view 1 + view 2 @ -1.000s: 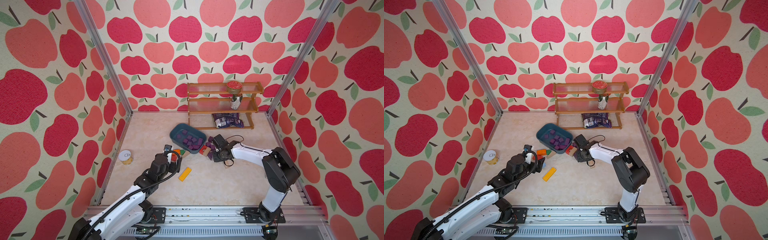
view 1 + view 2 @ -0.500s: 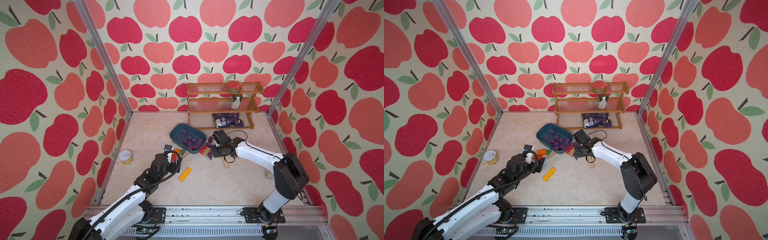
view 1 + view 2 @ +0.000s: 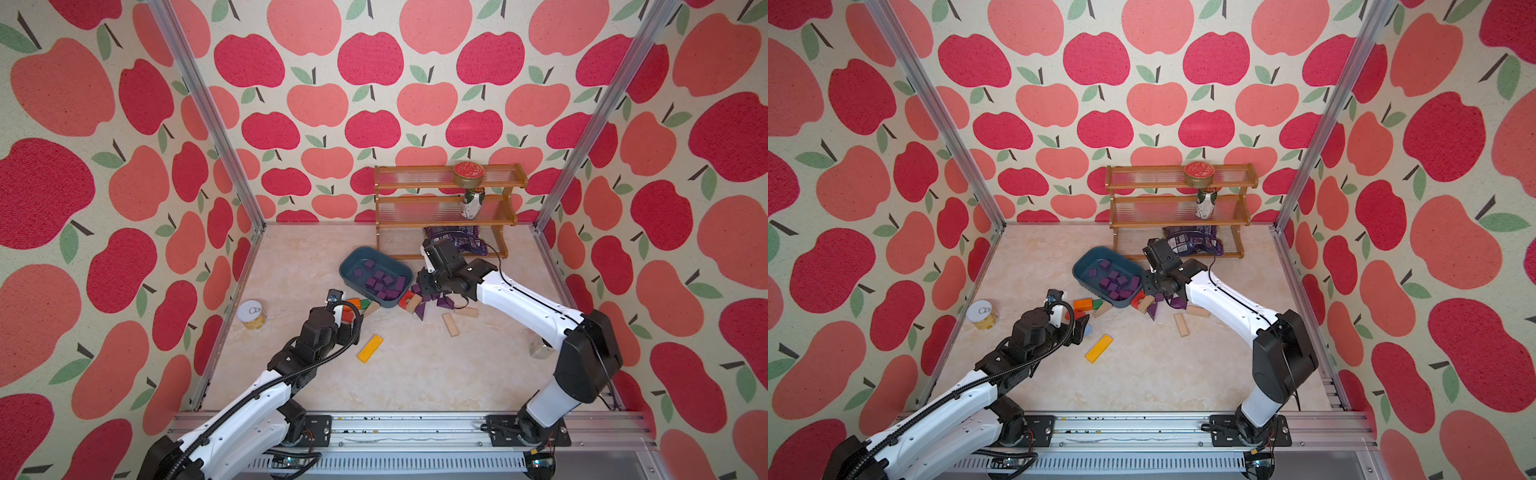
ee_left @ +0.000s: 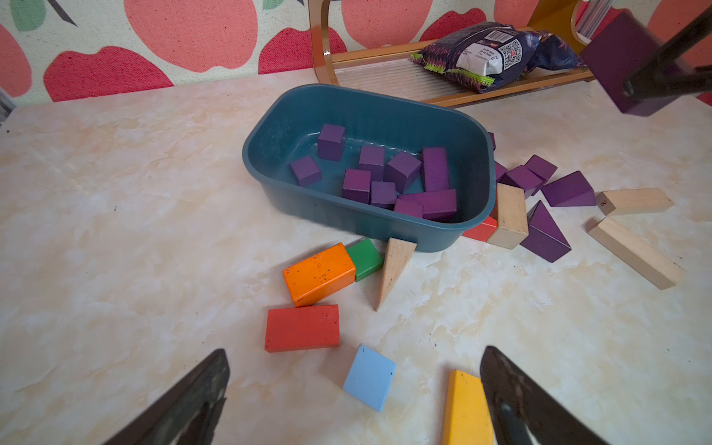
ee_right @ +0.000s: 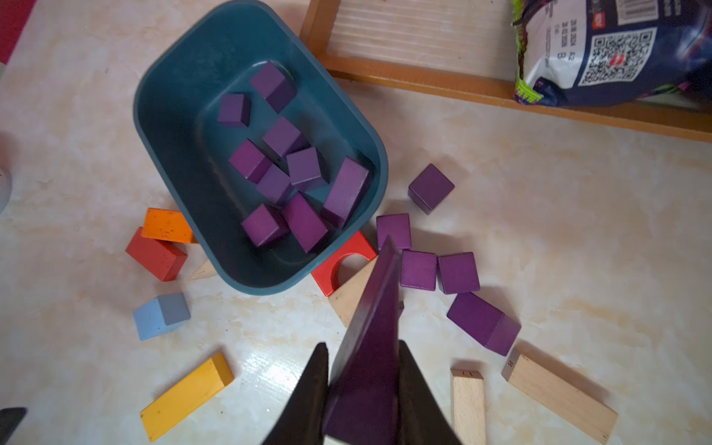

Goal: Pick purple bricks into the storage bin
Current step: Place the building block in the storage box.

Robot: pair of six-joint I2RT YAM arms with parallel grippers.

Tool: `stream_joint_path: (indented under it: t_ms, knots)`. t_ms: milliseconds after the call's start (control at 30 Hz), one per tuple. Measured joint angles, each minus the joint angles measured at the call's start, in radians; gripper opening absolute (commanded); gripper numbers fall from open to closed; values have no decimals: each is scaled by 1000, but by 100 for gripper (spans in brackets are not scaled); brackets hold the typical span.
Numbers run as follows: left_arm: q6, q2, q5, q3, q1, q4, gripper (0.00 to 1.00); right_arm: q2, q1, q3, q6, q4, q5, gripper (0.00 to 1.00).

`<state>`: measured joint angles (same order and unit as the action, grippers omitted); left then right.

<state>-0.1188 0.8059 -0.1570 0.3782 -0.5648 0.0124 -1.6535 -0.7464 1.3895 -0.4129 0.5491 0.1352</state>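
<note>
The bin's crowded end (image 3: 396, 281) (image 5: 337, 182) is to the left of the gripper, past the bin's rim. My right gripper needs to cross the bin's rim next and go down to release the wedge over that end.
The storage bin (image 3: 352, 261) (image 3: 1084, 264) (image 4: 269, 127) (image 5: 173, 115) is a teal tub near the table's middle with several purple bricks (image 5: 285, 162) in it. More purple bricks (image 5: 458, 272) (image 3: 432, 301) lie loose on the table by its right end. My right gripper (image 5: 363, 346) (image 3: 423, 286) is shut on a long purple wedge brick (image 5: 370, 346) (image 4: 616, 57), held in the air over those loose bricks, just outside the bin's rim. My left gripper (image 4: 354, 352) (image 3: 345, 323) is open and holds nothing, low over coloured blocks in front of the bin.
Orange (image 4: 319, 273), green (image 4: 366, 258), red (image 4: 302, 327), light-blue (image 4: 370, 377) and yellow (image 4: 466, 408) blocks lie before the bin. Tan wooden blocks (image 4: 635, 252) and a red arch (image 5: 343, 262) sit by its right end. A wooden rack (image 3: 449, 208) holds a snack bag (image 4: 493, 54); a can (image 3: 252, 314) stands left.
My right gripper has lifted off the table with the purple wedge and moved back towards the bin's right end. The left arm has stayed still.
</note>
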Motion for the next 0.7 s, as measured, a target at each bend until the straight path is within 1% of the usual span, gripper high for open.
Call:
stream_joint_path:
  t_ms: [233, 567, 700]
  knots:
    - [-12, 0, 0, 0, 9, 0, 100, -104, 0, 137, 20, 0, -45, 19]
    - [-23, -7, -2, -1, 19, 0, 99, -346, 0, 319, 34, 11, -126, 19]
    - [-23, -29, -3, -8, 22, 0, 99, -463, 0, 439, 49, 40, -149, 19]
